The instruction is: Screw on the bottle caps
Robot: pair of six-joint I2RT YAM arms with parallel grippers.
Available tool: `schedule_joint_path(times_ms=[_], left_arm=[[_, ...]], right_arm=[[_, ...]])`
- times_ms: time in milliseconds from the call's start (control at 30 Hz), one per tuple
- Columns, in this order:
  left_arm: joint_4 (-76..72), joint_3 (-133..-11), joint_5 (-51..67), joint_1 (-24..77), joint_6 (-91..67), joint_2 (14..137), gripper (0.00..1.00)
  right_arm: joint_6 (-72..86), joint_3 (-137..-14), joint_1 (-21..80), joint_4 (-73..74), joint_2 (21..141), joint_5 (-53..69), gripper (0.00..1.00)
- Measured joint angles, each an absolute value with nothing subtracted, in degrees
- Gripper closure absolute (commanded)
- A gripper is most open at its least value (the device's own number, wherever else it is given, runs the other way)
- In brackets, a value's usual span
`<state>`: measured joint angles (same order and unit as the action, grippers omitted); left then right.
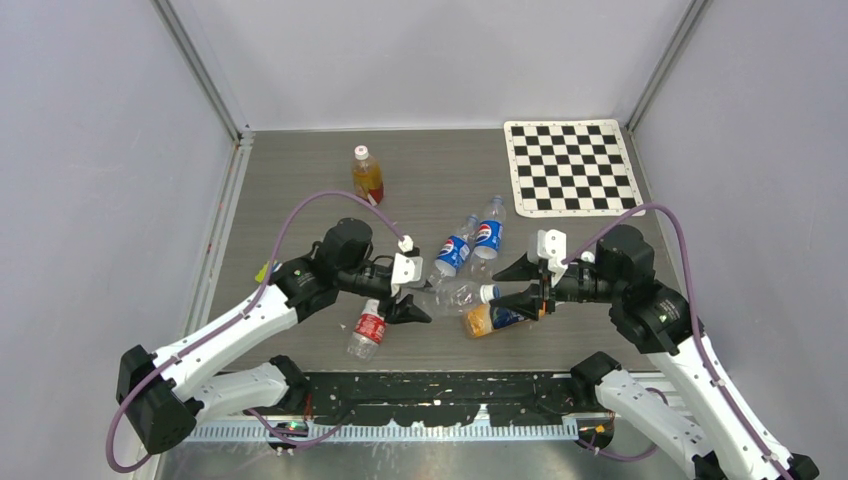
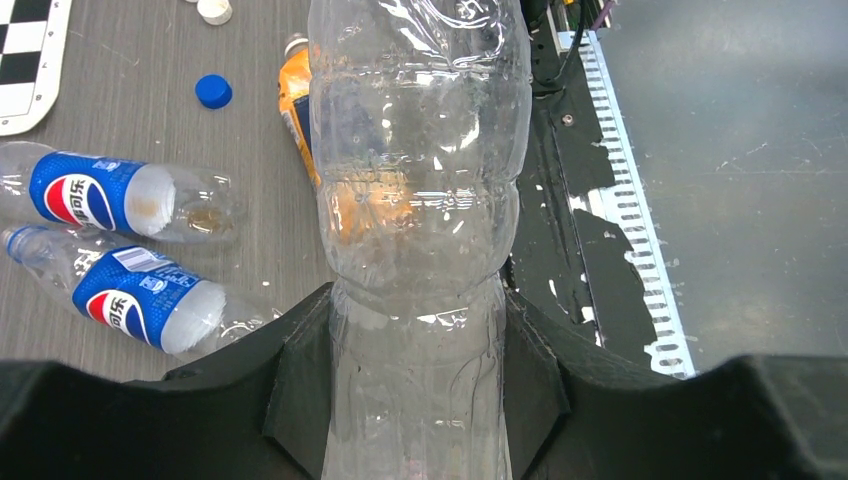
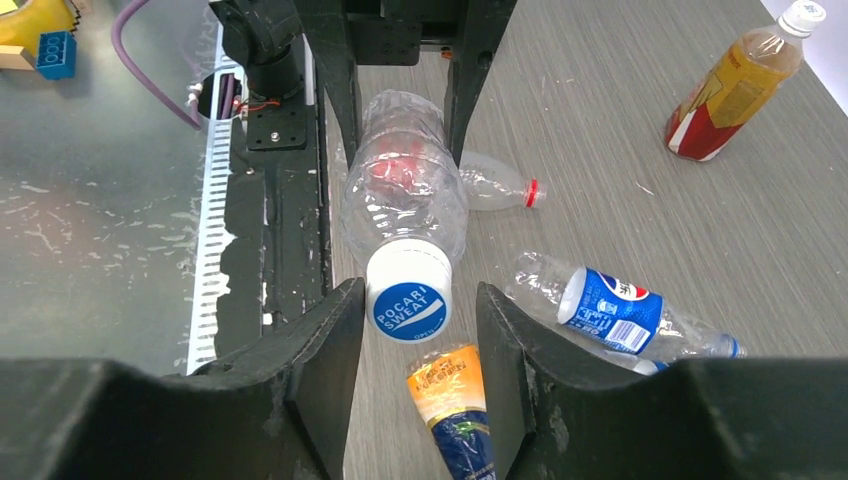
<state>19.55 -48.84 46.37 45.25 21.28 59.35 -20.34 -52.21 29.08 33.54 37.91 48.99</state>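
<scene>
I will next turn my left gripper outward to point the bottle past the left side of the Pepsi bottles (image 2: 140, 292) and hand it over to my right gripper there, since that gripper is already at the bottle's capped end.
My left gripper (image 2: 415, 300) is shut on the body of a clear empty bottle (image 2: 415, 190) and holds it level, well above the table (image 1: 440, 180). It also shows in the top view (image 1: 410, 297). The bottle's neck carries a white cap (image 3: 408, 296) with a blue Pocari Sweat label. My right gripper (image 3: 420, 292) is open, and the cap sits between its fingers, with a gap only on the right side in the right wrist view. In the top view the right gripper (image 1: 522, 286) faces the cap (image 1: 489, 292). A loose blue cap (image 2: 213, 91) and a white cap (image 2: 214, 10) lie on the table.
An orange-labelled bottle (image 3: 455, 400) lies under my right gripper. Two Pepsi bottles (image 1: 455, 250) (image 1: 488, 232) lie behind it. A red-labelled bottle (image 1: 368, 330) with no cap lies near my left arm. A tea bottle (image 1: 367, 175) stands at the back. A checkerboard (image 1: 570, 165) lies at the far right.
</scene>
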Motion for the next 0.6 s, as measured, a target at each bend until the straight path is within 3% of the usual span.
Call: schedule_joint_path(times_ms=[467,533,600], left_arm=[[22.1,-50.5,46.5,45.3,23.2,59.4,1.0],[22.3,-50.5,46.5,45.3,23.2,59.4,1.0],[22.5,-50.5,46.6,45.3,23.2,59.4,1.0]], right_arm=[[-18.5,-54.5,30.1,35.6,39.8,50.3,0.59],[-18.4,-54.7,30.2,35.8,40.2,50.3,0.64],[-18.2,-54.9,30.3,36.0,40.6,50.3,0.79]])
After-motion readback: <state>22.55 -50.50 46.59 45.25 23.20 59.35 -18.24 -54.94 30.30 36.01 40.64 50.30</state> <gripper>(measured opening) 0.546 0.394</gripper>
